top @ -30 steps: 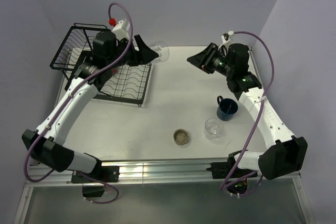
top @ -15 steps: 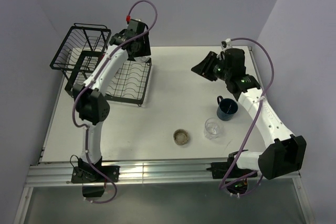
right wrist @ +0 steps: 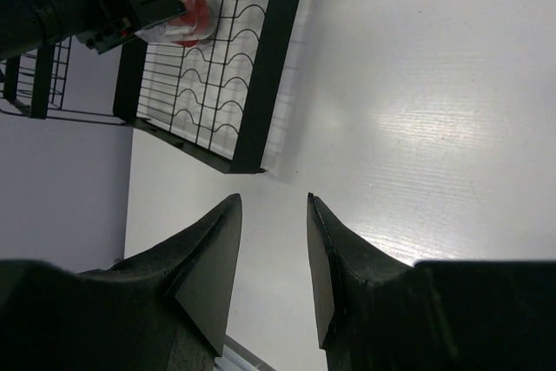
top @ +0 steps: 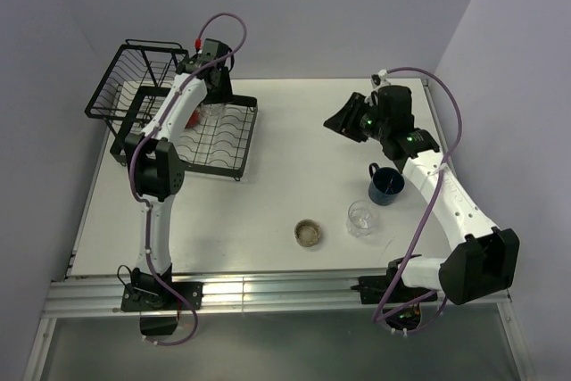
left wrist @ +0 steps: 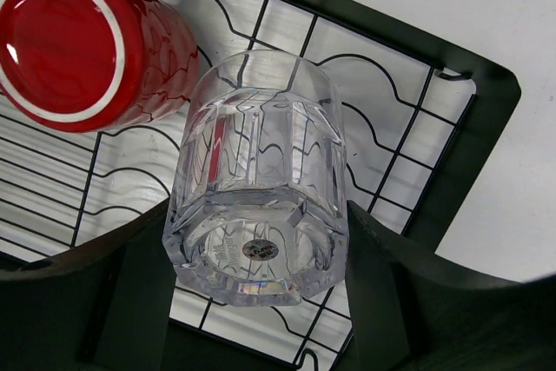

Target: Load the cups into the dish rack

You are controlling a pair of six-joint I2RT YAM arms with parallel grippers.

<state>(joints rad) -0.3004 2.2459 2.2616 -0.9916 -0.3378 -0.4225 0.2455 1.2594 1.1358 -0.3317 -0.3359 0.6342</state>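
Observation:
I need to lower the tumbler slightly toward the red mug next with my left gripper. I need to set it opening down on the wire grid (top: 212, 114) (left wrist: 262, 97) beside the red mug, where the grid is free.
My left gripper (top: 208, 101) is shut on a clear glass tumbler (left wrist: 256, 180), held base up and mouth down over the black wire dish rack's flat tray (left wrist: 452, 141). I cannot tell whether the glass touches the grid. A red mug (left wrist: 78, 41) lies on the tray just beside it; it also shows in the top view (top: 198, 115). A dark blue mug (top: 385, 185) and a second clear tumbler (top: 361, 218) stand on the table at the right. My right gripper (right wrist: 274, 206) is open and empty above the table, left of the blue mug's far side (top: 339, 119).
The rack's raised basket tier (top: 134, 78) stands at the far left, behind the tray (top: 223, 144). A small round tan lid (top: 309, 233) lies on the table near the front, left of the loose tumbler. The rack also shows in the right wrist view (right wrist: 261, 67).
My left arm has swung left with the tumbler, from beside the rack's far right corner to over the tray next to the red mug. My right gripper has shifted slightly lower.

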